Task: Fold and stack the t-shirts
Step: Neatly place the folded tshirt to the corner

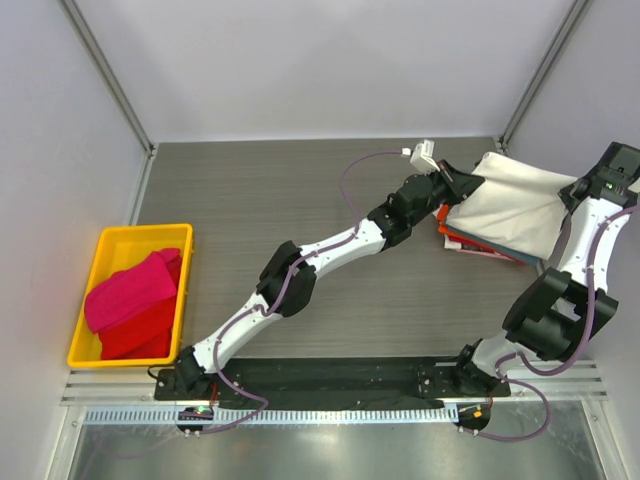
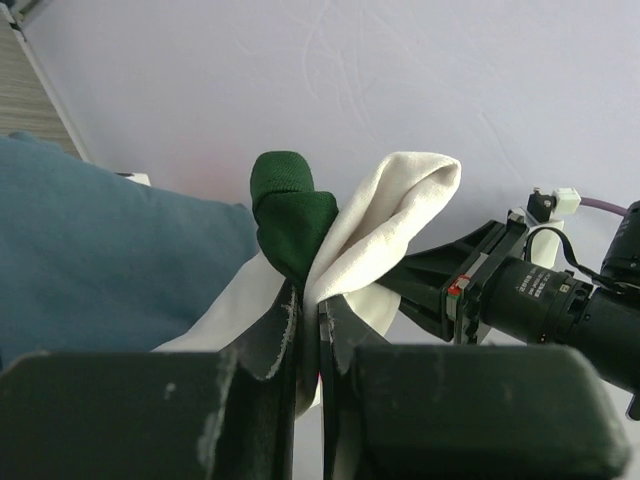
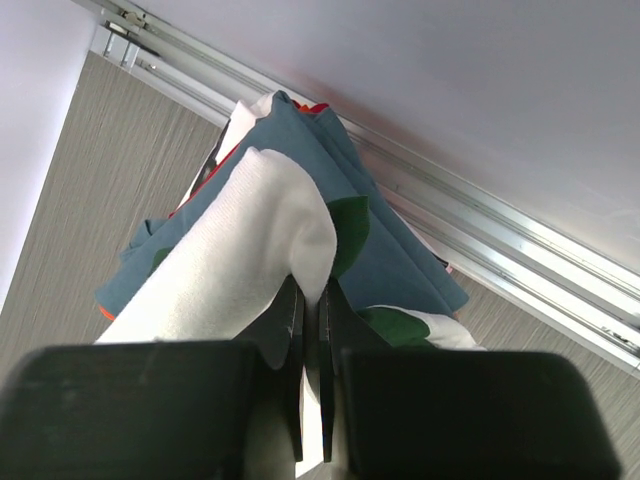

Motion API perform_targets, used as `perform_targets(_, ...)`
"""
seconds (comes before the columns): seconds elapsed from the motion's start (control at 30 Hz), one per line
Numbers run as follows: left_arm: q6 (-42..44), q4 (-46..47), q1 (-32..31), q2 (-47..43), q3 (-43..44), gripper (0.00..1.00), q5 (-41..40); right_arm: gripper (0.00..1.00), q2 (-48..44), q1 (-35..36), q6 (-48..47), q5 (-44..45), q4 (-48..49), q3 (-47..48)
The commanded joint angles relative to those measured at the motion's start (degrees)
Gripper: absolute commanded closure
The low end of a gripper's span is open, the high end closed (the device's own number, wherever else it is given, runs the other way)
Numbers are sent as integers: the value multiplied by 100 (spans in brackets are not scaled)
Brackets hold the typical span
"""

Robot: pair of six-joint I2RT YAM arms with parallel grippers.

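My left gripper needs to lower the white corner next onto the slate-blue shirt atop the stack [image 1: 500,249] [image 2: 190,262] below and let go, since the t-shirt already spans the stack.
The cream-white t-shirt [image 1: 510,208] with dark green trim hangs folded between my two grippers over a stack of folded shirts [image 1: 468,244] at the table's right, orange and slate-blue edges showing. My left gripper [image 1: 452,181] is shut on its left corner; the left wrist view shows white cloth [image 2: 385,210] and a green sleeve [image 2: 290,210] pinched between the jaws. My right gripper [image 1: 578,192] is shut on its right corner; the right wrist view shows white cloth [image 3: 250,240] pinched above the slate-blue shirt [image 3: 390,250]. Red and magenta shirts [image 1: 135,300] lie in the bin.
A yellow plastic bin [image 1: 120,240] stands at the table's left edge. The enclosure's walls and corner posts [image 1: 540,70] stand close behind the stack. The right arm's elbow [image 1: 545,315] is bent near the table's right front.
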Motion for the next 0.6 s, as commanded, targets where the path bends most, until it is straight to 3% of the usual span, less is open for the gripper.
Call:
perform_targets(0.0, 137, 318, 142, -508, 202, 100, -610, 99, 150, -161, 36, 251, 371, 342)
perform_targets(0.37, -373, 633, 459, 828, 1073, 99, -1137, 99, 633, -161, 247, 215, 704, 359)
perform_targets(0.4, -364, 642, 467, 872, 1082, 97, -1225, 99, 747, -170, 256, 215, 739, 368)
perform_targets(0.47, -320, 651, 459, 968, 1082, 83, -1505, 93, 914, -170, 256, 110, 792, 438)
perform_targets(0.5, -268, 686, 467, 1004, 1091, 58, -1638, 80, 1019, -161, 334, 75, 793, 464)
perform_targets(0.53, -224, 730, 476, 1048, 1091, 44, -1769, 64, 1194, -161, 387, 14, 810, 526)
perform_targets(0.57, -145, 817, 476, 1100, 1169, 33, -1866, 31, 1274, -170, 449, 13, 836, 544)
